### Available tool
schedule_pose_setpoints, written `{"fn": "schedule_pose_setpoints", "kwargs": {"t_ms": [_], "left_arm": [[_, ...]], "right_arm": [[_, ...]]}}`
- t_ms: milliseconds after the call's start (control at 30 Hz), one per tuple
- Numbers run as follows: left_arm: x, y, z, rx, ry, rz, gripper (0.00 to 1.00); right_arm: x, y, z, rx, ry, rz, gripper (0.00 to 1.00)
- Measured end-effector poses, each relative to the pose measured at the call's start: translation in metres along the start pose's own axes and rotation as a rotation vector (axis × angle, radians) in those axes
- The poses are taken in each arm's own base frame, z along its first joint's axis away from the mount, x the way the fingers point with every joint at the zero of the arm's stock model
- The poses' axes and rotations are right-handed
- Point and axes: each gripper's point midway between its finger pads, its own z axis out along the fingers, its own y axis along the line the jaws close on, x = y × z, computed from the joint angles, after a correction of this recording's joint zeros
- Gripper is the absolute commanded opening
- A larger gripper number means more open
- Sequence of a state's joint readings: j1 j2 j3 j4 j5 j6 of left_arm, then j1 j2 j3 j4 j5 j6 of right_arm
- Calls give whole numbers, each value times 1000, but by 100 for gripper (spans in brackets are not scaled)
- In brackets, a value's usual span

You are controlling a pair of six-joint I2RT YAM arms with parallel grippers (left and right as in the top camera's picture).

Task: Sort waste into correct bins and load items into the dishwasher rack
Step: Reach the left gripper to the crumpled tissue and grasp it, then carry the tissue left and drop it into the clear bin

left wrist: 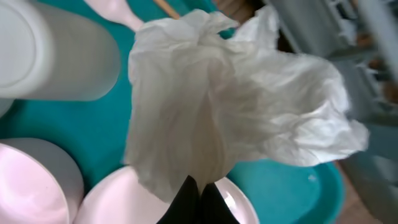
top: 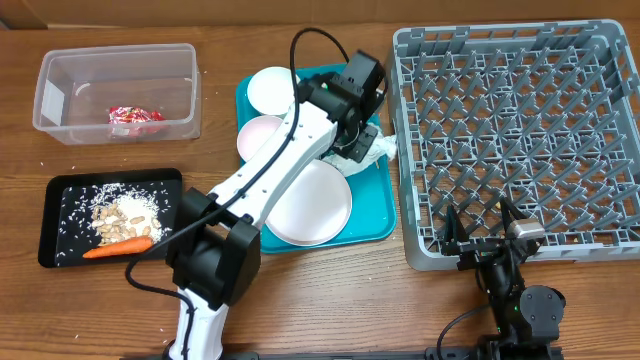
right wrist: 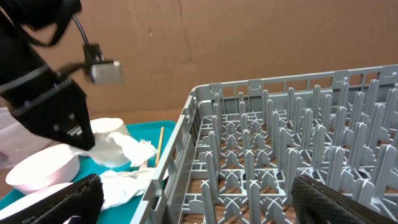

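Observation:
The left gripper lifts the napkin next, then swings it past the bowls over the clear tub (top: 60, 100) that already holds the red wrapper.
My left gripper (top: 352, 140) (left wrist: 200, 186) is shut on the crumpled white napkin (left wrist: 236, 106) (top: 382, 148) and holds it just above the teal tray (top: 375, 210). On that tray are the white plate (top: 310, 205), a pink bowl (top: 272, 88) (top: 258, 135) and a white cup (left wrist: 56, 50). The clear tub (top: 60, 100) holds the red wrapper (top: 135, 118). The black tray (top: 60, 200) holds nut scraps (top: 125, 215), rice bits and the carrot (top: 118, 247). My right gripper (top: 480, 235) (right wrist: 199, 205) is open and empty at the front edge of the grey rack (top: 520, 130) (right wrist: 280, 155).
A second piece of white paper (right wrist: 124, 183) lies on the teal tray by the rack wall, next to a thin wooden stick (right wrist: 160, 146). The left arm (top: 270, 170) stretches across the tray. A cardboard wall (right wrist: 217, 37) stands behind the table.

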State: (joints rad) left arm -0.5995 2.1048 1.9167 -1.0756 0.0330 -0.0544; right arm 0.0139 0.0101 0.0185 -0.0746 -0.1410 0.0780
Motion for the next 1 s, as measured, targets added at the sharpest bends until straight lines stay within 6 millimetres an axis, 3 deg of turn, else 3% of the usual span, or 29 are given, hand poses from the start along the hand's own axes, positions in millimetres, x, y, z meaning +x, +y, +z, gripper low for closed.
{"fn": "schedule_pose_setpoints", "kwargs": {"t_ms": [133,200,267,400,433,467,567,633,733,833,900,967,1000], "left_arm": [[0,-16,-34,99,-22,-26,4],[-3,-16,-65,132,-74,-52,4],[-8,-11,-105,159,-157,-77,4],[-12,17,-158,169,-280,-153,4],[-13,32,-168,160,-309,-193,4],[-12,65,-181,133,-350,-275,4],[-14,127,-191,81,-421,-407,4],[-11,192,-202,8,-498,-521,4],[2,267,-207,-75,-565,-661,4],[18,315,-192,-108,-559,-772,4],[33,341,-168,-113,-512,-849,5],[49,361,-144,-114,-458,-914,17],[56,367,-135,-113,-437,-939,28]], "right_arm": [[0,0,0,0,0,0,100],[0,0,0,0,0,0,100],[0,0,0,0,0,0,100],[0,0,0,0,0,0,100],[0,0,0,0,0,0,100],[0,0,0,0,0,0,100],[0,0,0,0,0,0,100],[0,0,0,0,0,0,100],[0,0,0,0,0,0,100],[0,0,0,0,-1,0,100],[0,0,0,0,0,0,100],[0,0,0,0,-1,0,100],[0,0,0,0,-1,0,100]]}}
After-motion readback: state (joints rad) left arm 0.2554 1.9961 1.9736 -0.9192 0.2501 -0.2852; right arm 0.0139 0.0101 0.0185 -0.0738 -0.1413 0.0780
